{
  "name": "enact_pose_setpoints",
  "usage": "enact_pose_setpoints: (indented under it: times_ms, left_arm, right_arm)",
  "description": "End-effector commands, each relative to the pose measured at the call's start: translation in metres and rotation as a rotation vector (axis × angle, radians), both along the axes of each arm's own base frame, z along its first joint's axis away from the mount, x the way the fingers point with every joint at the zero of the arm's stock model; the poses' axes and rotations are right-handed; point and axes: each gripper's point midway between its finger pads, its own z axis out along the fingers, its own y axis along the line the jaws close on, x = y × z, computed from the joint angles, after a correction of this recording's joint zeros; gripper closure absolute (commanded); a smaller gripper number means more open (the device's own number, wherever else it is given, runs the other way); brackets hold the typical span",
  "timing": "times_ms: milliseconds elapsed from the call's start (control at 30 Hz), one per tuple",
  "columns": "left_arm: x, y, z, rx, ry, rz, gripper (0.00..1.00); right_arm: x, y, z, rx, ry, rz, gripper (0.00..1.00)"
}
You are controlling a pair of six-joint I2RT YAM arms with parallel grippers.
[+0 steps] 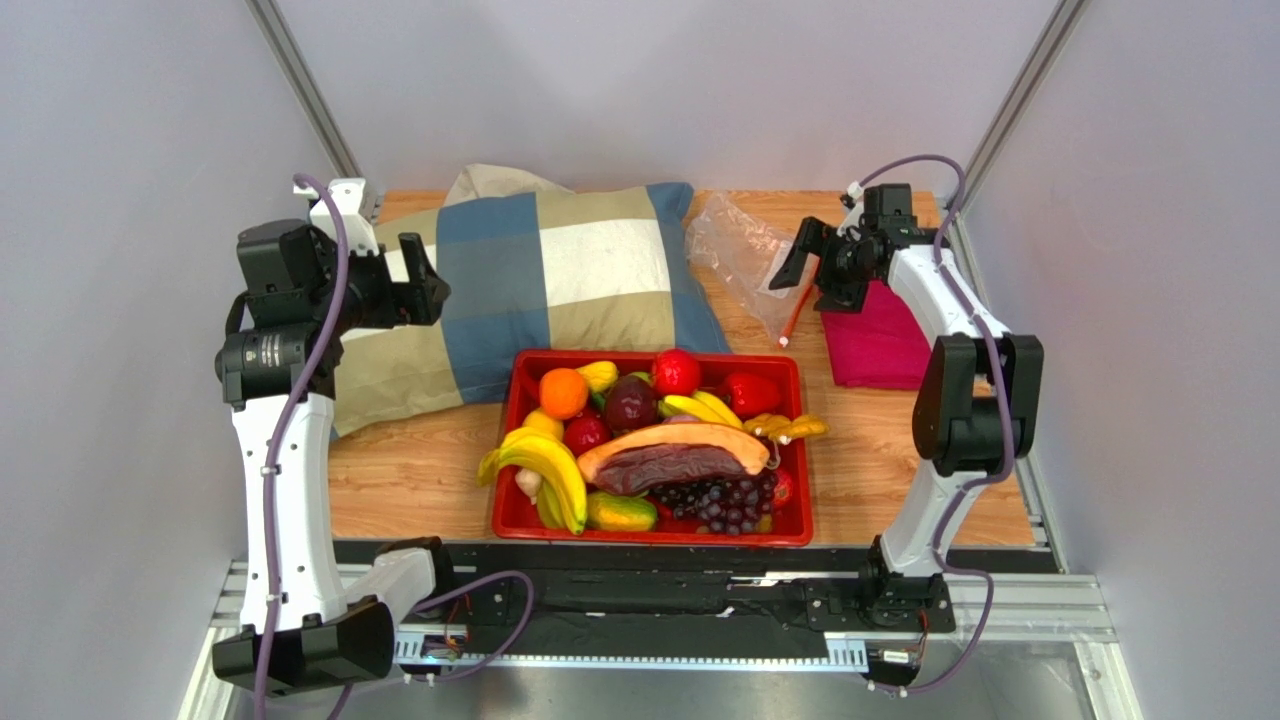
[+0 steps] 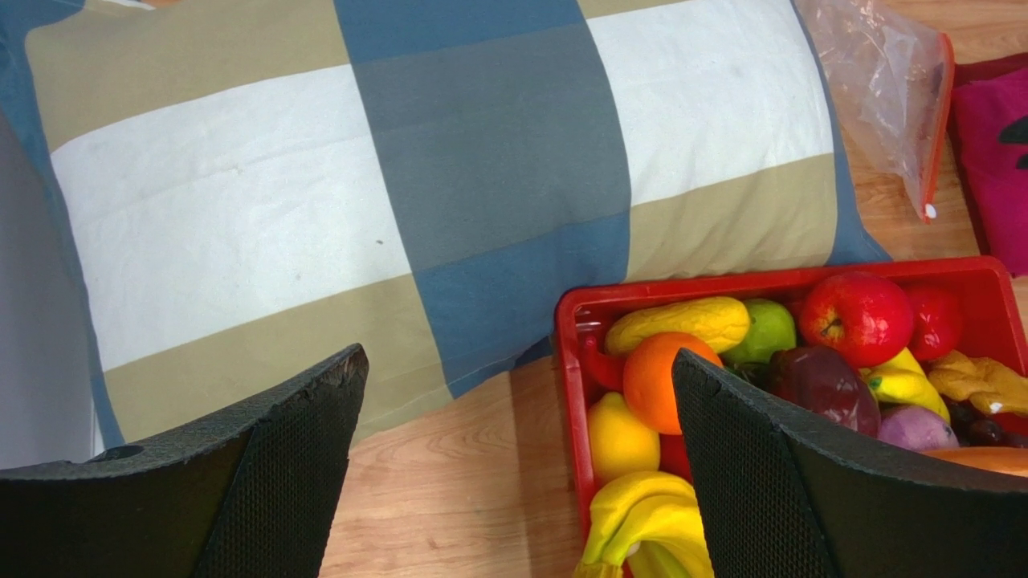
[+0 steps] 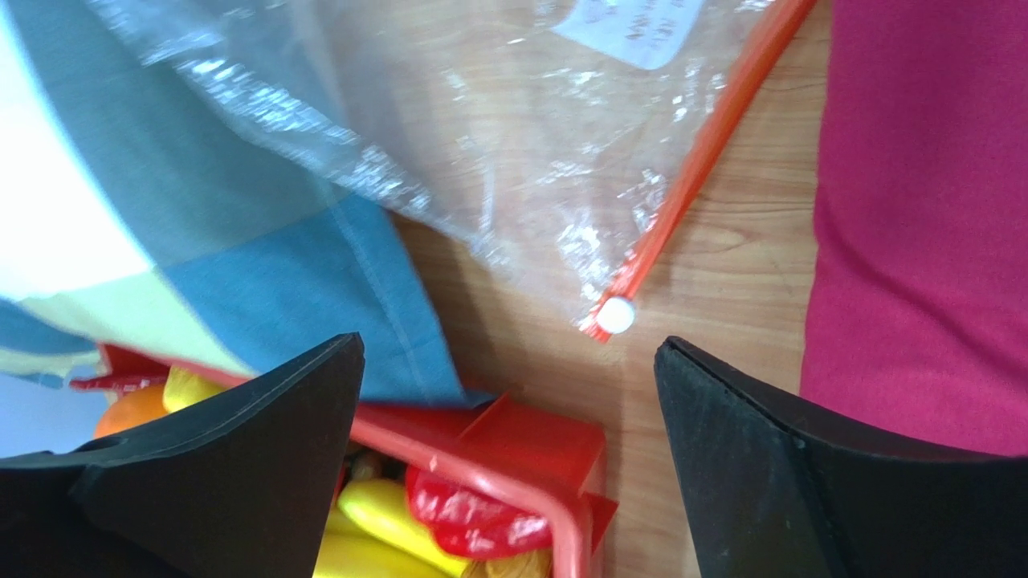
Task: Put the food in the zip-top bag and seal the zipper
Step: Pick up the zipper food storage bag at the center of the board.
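The robot's right gripper comes down next with its fingers on both sides of the red-orange strip (image 1: pixel 800 309) (image 3: pixel 679 199) near the white end tab, and it needs to close there.
The food lies heaped in a red tray (image 1: pixel 502 450). A long orange-rimmed slice with maroon flesh (image 1: pixel 676 455) lies across its front, and a pink-purple onion-like ball (image 2: pixel 913 428) shows in the left wrist view. The clear zip-top bag (image 1: pixel 733 252) lies flat on the table behind the tray, its red-orange zipper (image 1: pixel 798 308) along the right side. It also shows in the right wrist view (image 3: pixel 483 121), with the zipper (image 3: pixel 706 151) closed-looking. My right gripper (image 1: pixel 819 270) hovers open over the zipper's near end (image 3: pixel 509 347). My left gripper (image 1: pixel 425 282) is open and empty over the pillow's edge (image 2: pixel 519 361).
A checked blue, white and tan pillow (image 1: pixel 526 285) fills the back left. A folded magenta cloth (image 1: pixel 879 338) lies right of the bag. The tray also holds bananas (image 1: pixel 541 468), an orange (image 1: pixel 564 392), an apple (image 1: pixel 676 371) and grapes (image 1: pixel 721 503).
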Motion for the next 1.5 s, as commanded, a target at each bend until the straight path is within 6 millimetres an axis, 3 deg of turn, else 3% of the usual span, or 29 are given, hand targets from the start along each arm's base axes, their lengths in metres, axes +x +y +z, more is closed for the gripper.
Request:
enact_pose_setpoints:
  times_ms: [0,167,367,600,700,767,800,900,1033,1067,1167,1200,1267,1300,1400,1433,1467]
  left_arm:
    - [0.007,-0.007,0.024,-0.027,-0.073,-0.033,0.01]
    - [0.012,-0.009,0.020,-0.044,-0.066,-0.041,0.01]
    - [0.015,-0.012,0.015,-0.056,-0.074,-0.055,0.01]
    - [0.020,-0.013,0.010,-0.069,-0.070,-0.064,0.01]
    - [0.022,-0.014,0.011,-0.074,-0.070,-0.070,0.01]
    - [0.023,-0.015,0.011,-0.077,-0.070,-0.074,0.01]
    - [0.023,-0.015,0.011,-0.076,-0.071,-0.079,0.01]
    - [0.024,-0.018,0.011,-0.079,-0.073,-0.098,0.01]
    - [0.024,-0.021,0.017,-0.067,-0.087,-0.134,0.01]
    - [0.022,-0.022,0.021,-0.062,-0.091,-0.145,0.01]
    - [0.020,-0.028,0.031,-0.037,-0.109,-0.206,0.01]
    - [0.019,-0.031,0.034,-0.017,-0.124,-0.242,0.01]
    - [0.019,-0.036,0.044,-0.006,-0.146,-0.285,0.01]
    - [0.017,-0.043,0.048,0.000,-0.163,-0.329,0.01]
    - [0.019,-0.063,0.067,0.010,-0.215,-0.423,0.01]
    - [0.023,-0.069,0.069,-0.002,-0.214,-0.447,0.02]
    - [0.021,-0.085,0.084,-0.030,-0.245,-0.498,0.02]
  right_arm:
    - [0.029,-0.016,-0.013,0.035,-0.001,-0.092,0.08]
    - [0.036,-0.013,-0.041,0.074,0.046,-0.105,0.12]
    - [0.053,-0.012,-0.059,0.100,0.042,-0.139,0.20]
    - [0.069,-0.010,-0.081,0.112,0.066,-0.156,0.36]
    - [0.073,-0.008,-0.079,0.126,0.061,-0.148,0.51]
    - [0.076,-0.004,-0.068,0.148,0.039,-0.137,0.62]
    - [0.077,-0.003,-0.064,0.157,0.031,-0.130,0.76]
    - [0.080,0.002,-0.041,0.182,-0.001,-0.105,1.00]
    - [0.080,0.003,-0.003,0.167,-0.062,-0.054,1.00]
    - [0.077,0.002,0.018,0.145,-0.111,-0.022,1.00]
    - [0.069,-0.002,0.052,0.076,-0.206,0.058,1.00]
    - [0.062,-0.002,0.076,0.060,-0.261,0.084,1.00]
    - [0.051,-0.002,0.097,-0.002,-0.341,0.164,1.00]
    - [0.039,-0.002,0.121,-0.032,-0.409,0.198,1.00]
    - [0.016,-0.001,0.141,-0.152,-0.518,0.329,1.00]
    - [0.003,-0.002,0.163,-0.190,-0.581,0.353,1.00]
    - [-0.007,0.000,0.166,-0.216,-0.595,0.391,1.00]
